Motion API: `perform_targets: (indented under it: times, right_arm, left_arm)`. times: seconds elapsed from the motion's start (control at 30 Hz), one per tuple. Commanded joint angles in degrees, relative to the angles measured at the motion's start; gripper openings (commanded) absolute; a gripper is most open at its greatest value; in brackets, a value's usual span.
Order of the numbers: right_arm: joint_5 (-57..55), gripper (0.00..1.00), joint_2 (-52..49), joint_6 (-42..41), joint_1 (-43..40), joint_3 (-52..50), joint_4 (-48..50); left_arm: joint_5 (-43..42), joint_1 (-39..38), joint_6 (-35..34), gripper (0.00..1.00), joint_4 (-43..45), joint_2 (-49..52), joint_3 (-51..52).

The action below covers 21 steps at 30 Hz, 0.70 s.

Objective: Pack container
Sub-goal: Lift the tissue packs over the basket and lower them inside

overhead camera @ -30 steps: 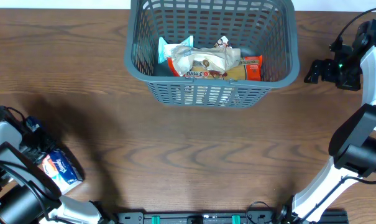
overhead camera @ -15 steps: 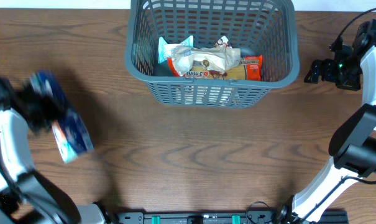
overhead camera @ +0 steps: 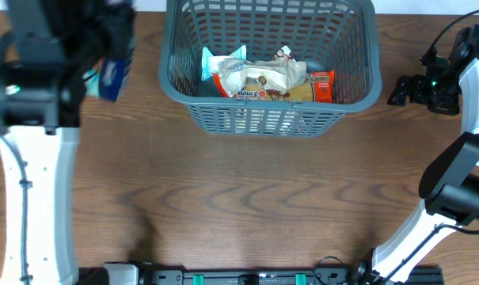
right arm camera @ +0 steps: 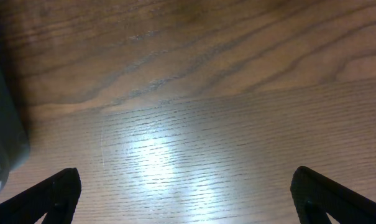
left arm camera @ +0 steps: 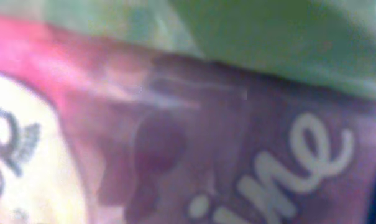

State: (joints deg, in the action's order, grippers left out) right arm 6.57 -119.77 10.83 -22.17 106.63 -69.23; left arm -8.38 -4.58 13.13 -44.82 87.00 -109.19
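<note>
The packets in the basket are below my left gripper and to its right in the overhead view. My left gripper will next move over the side of the basket toward them, go down and release.
The container is a dark grey slotted basket (overhead camera: 271,119) at the back centre, and it holds several food packets (overhead camera: 259,79). My left gripper (overhead camera: 104,67) is raised high, just left of the basket's left wall, and is shut on a blue and white packet (overhead camera: 114,75). That packet fills the left wrist view (left arm camera: 188,124) as a purple-pink blur with white lettering, hiding the fingers. My right gripper (overhead camera: 397,91) is open and empty over the table right of the basket; its fingertips (right arm camera: 57,193) stand wide apart.
The basket's corner (right arm camera: 1,124) shows at the left edge of the right wrist view. Bare brown wooden table (overhead camera: 247,206) lies in front of the basket. The left arm's white link (overhead camera: 33,190) crosses the left side.
My left arm has risen and swung from the front left to the back, carrying the blue packet up beside the basket's left wall. The right arm has not moved.
</note>
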Motion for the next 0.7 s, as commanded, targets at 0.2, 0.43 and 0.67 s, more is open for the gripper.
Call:
perform_targets:
  times: [0.2, 0.43, 0.67]
  right_arm:
    - [-0.1, 0.99, 0.1, 0.6, -0.2, -0.2, -0.4]
    - [-0.1, 0.99, 0.1, 0.6, -0.2, -0.2, -0.9]
    - [-0.1, 0.99, 0.1, 0.6, -0.2, -0.2, -1.5]
  left_arm:
    - [4.1, -15.6, 38.9, 0.06, 12.9, 8.5, -0.9]
    - [3.2, -20.7, 42.0, 0.06, 23.0, 14.9, -0.9]
    - [1.7, -22.3, 43.4, 0.06, 20.5, 20.3, -0.9]
